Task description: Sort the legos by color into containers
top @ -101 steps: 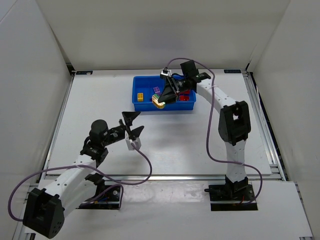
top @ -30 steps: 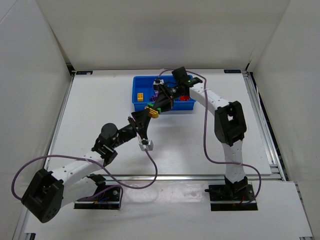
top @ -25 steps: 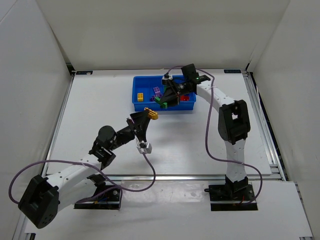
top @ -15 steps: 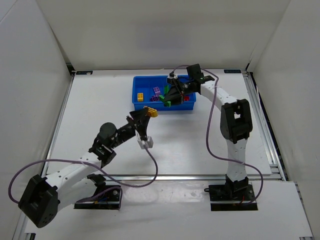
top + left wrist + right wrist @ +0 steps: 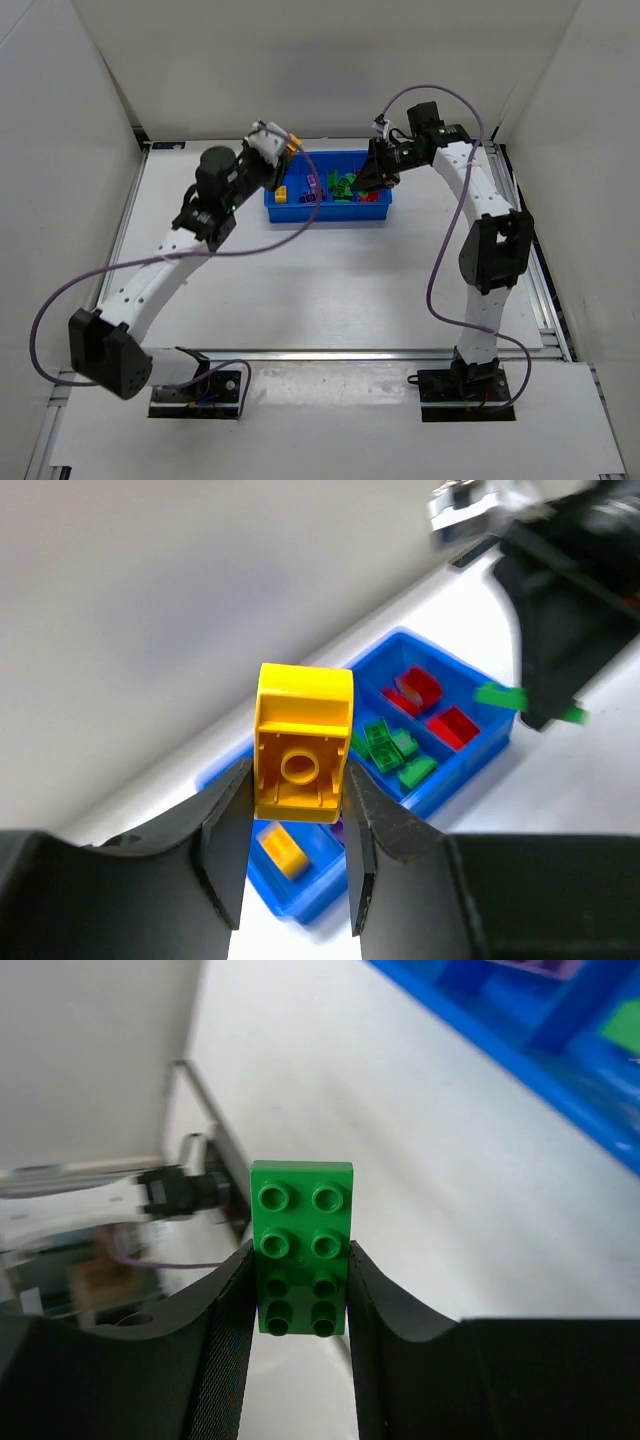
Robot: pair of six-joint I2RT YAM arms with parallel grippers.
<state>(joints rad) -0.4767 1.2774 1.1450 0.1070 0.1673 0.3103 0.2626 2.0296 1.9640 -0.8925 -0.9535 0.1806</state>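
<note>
The yellow lego (image 5: 303, 742) should go into the tray's end section (image 5: 287, 854) beside the purple bricks, since that section holds a yellow brick. My left gripper should go down there next and release the lego.
My left gripper (image 5: 297, 780) is shut on a yellow lego (image 5: 303, 742), held high above the left end of the blue tray (image 5: 330, 213). Below it the containers hold a yellow brick (image 5: 284, 848), green bricks (image 5: 390, 750) and red bricks (image 5: 440, 705), with purple bricks (image 5: 312, 184) in the second compartment. My right gripper (image 5: 300, 1260) is shut on a green lego (image 5: 302, 1245), studs facing the camera. In the top view it hangs over the tray's right half (image 5: 374, 180). In the left wrist view the green lego (image 5: 510, 697) sticks out of the right gripper.
The tray sits at the back middle of the white table (image 5: 330, 290). White walls (image 5: 80, 120) enclose the table on three sides, with metal rails (image 5: 530, 260) along the edges. Purple cables (image 5: 290, 215) trail from both arms.
My left arm has swung up from the middle of the table to above the tray's left end, carrying the yellow lego. My right gripper has drawn back rightward with the green lego.
</note>
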